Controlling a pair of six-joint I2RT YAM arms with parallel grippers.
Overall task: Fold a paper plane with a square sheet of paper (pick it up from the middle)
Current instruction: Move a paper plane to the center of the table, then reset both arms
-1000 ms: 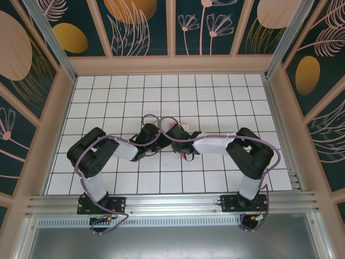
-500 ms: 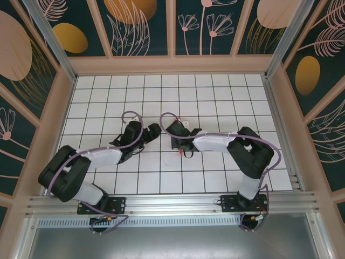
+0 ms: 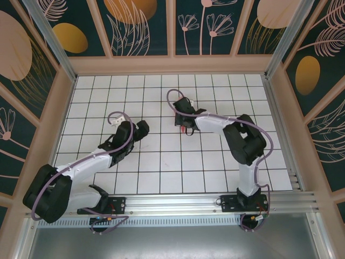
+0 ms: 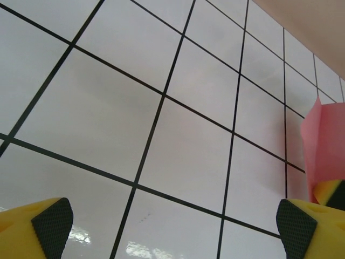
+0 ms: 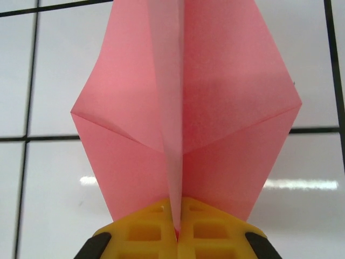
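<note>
The right gripper lowers the paper plane [image 5: 226,108] onto the white tiles below it next, and its fingers open to release the paper plane's centre fold.
The square sheet of paper is folded into a salmon-pink paper plane [image 5: 226,108] with a centre ridge and two wings spread out above the white tiles. My right gripper [image 5: 177,229] is shut on the ridge at its lower end, and the yellow fingers [image 5: 143,234] press together on it. From above, the right gripper [image 3: 185,125] sits just past the table's middle. My left gripper [image 3: 141,129] stands open and empty about two tiles to its left. In the left wrist view the left gripper [image 4: 173,229] has bare tiles between its pads, with the paper plane [image 4: 326,145] at the right edge.
The table [image 3: 161,178] is a white grid with black lines, walled by dark green, plant-patterned panels in pinkish frames on three sides. A metal rail [image 3: 172,202] runs along the near edge above both arm bases. The left arm stretches low across the near-left tiles.
The left gripper opened, let go and drew back to the left. The right gripper closed on the paper and carried it toward the far side of the table.
</note>
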